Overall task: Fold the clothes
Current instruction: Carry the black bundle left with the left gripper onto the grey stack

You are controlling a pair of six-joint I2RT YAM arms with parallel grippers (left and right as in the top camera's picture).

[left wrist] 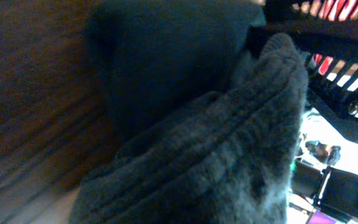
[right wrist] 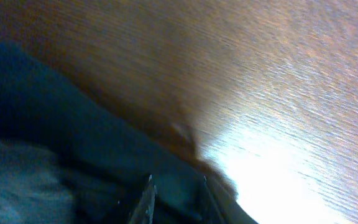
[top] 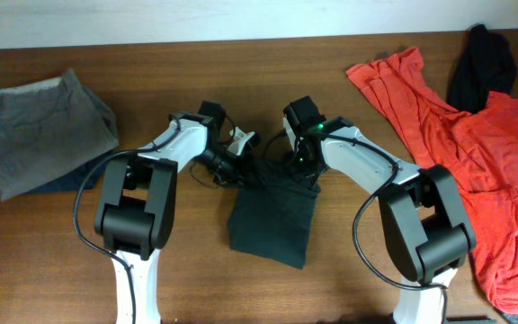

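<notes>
My left gripper holds the dark cloth and will lift and carry it over the folded grey garment to release it, because that pile is to the gripper's left in the overhead view.
A dark green garment lies in the middle of the table, folded into a rough rectangle. Both grippers are at its far edge. My left gripper is at the far left corner. In the left wrist view the dark knit cloth is bunched right against the camera and hides the fingers. My right gripper is at the far right corner. In the right wrist view its two fingers have dark cloth between them, close above the wood.
A folded grey garment lies on a blue one at the far left. A red garment sprawls down the right side, with a black garment behind it. Both arm bases stand at the front edge.
</notes>
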